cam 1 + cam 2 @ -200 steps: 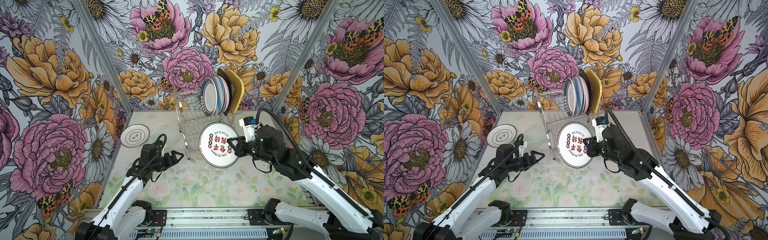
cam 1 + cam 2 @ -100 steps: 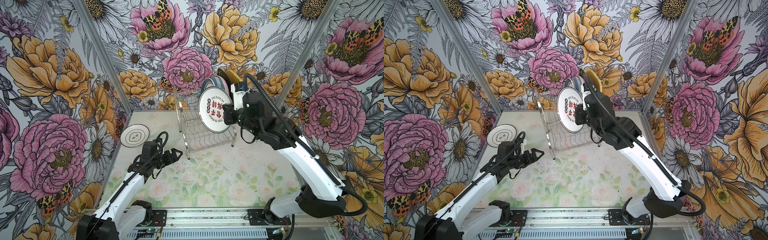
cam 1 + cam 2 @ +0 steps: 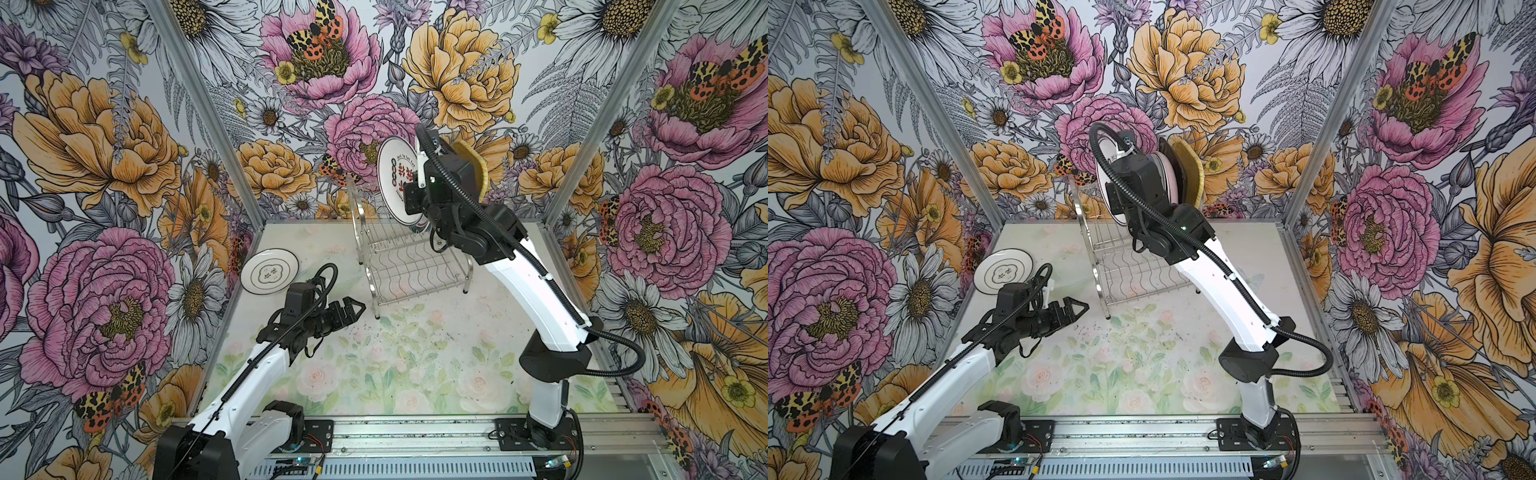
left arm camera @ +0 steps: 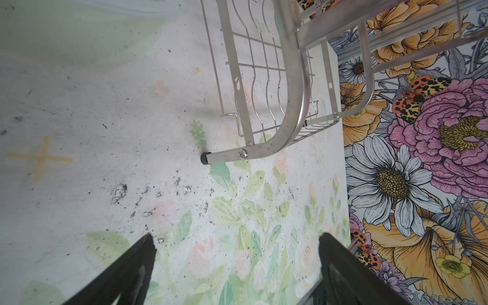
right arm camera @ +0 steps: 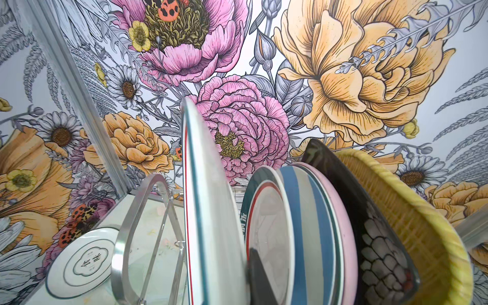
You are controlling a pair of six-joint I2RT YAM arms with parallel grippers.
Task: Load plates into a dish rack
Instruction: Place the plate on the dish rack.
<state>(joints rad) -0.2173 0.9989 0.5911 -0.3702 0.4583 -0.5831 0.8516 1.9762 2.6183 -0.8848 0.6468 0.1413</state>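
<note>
The white plate's rim is above its neighbours, so I should next lower the white plate in my right gripper onto the bare wires of the rack's top level beside the teal-rimmed plate and let go.
My right gripper [image 3: 415,201] is shut on a white plate with red and black characters [image 3: 395,178], held upright over the top tier of the chrome dish rack [image 3: 409,266]. In the right wrist view this plate [image 5: 208,211] stands just beside the racked teal-rimmed plate [image 5: 266,237], with one dark finger [image 5: 260,277] between them. Behind those stand blue-striped [image 5: 303,211], pink [image 5: 343,224], black [image 5: 369,237] and yellow woven [image 5: 409,224] plates. My left gripper [image 3: 357,309] hovers open and empty over the table, near the rack's front left foot [image 4: 204,158].
Another white plate with black characters [image 3: 269,271] lies flat on the table at the back left, close to the side wall. The rack's lower tier [image 3: 1138,272] holds nothing. Flowered walls close in the back and both sides.
My right arm has carried the white plate from lower down in front of the rack up to its top tier, next to the racked plates. The left gripper stayed put and open.
</note>
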